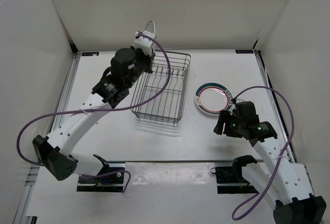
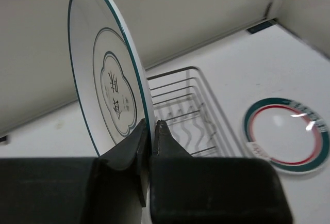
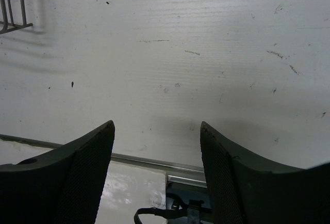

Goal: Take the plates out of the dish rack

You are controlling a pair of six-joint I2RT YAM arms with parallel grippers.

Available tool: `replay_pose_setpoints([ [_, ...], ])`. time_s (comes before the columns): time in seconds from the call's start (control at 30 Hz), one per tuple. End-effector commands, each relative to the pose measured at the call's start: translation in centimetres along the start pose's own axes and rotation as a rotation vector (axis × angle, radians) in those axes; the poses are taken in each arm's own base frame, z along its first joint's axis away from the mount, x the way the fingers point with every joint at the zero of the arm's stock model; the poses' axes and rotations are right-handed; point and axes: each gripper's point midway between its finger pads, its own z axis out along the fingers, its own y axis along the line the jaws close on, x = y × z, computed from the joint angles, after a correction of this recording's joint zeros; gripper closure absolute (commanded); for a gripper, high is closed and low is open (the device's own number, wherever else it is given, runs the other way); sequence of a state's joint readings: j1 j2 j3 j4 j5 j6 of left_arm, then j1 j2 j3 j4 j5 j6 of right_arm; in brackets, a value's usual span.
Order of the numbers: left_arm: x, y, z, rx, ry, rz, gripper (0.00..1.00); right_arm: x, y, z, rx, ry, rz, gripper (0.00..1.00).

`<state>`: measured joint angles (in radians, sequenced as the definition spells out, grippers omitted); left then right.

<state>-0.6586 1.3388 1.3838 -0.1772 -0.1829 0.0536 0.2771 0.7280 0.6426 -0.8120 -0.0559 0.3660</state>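
Observation:
The plate in my left gripper needs to go down, back and to the left in the top view next. I should then let go of it on bare tabletop beside the rack (image 1: 161, 87).
My left gripper (image 2: 151, 126) is shut on the lower rim of a white plate (image 2: 103, 79) with a teal edge ring and a printed centre. It holds the plate upright, above the far left corner of the dark wire dish rack (image 1: 161, 87). In the top view the gripper (image 1: 146, 53) hides all but the rim of this plate. No plates show in the rack (image 2: 192, 105). A second plate (image 1: 213, 99) with teal and red rings lies flat on the table right of the rack, also in the left wrist view (image 2: 286, 136). My right gripper (image 1: 223, 123) is open and empty just in front of that plate, over bare table (image 3: 157, 126).
White walls close in the table at the back and both sides. A metal rail (image 3: 149, 162) runs along the near edge. Purple cables (image 1: 281, 100) loop from both arms. A corner of the rack (image 3: 13, 7) shows at the right wrist view's top left.

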Motion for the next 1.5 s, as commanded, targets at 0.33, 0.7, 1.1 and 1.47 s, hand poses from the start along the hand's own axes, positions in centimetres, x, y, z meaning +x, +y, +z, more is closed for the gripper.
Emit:
replay_pose_setpoints([
  [0.33, 20.2, 15.3, -11.7, -0.625, 0.583, 0.184, 1.00, 0.0, 0.8, 0.1, -0.045, -0.002, -0.023, 0.30],
  [0.7, 30.2, 15.6, -12.0, -0.686, 0.791, 0.005, 0.89, 0.0, 0.8, 0.2, -0.049, -0.002, -0.023, 0.30],
  [1.1, 33.7, 13.3, -10.9, -0.612, 0.913, -0.098, 0.69, 0.2, 0.8, 0.3, -0.047, 0.014, -0.024, 0.30],
  [1.47, 35.2, 11.3, -10.9, -0.548, 0.985, -0.167, 0.36, 0.2, 0.7, 0.3, -0.042, 0.016, -0.025, 0.30],
])
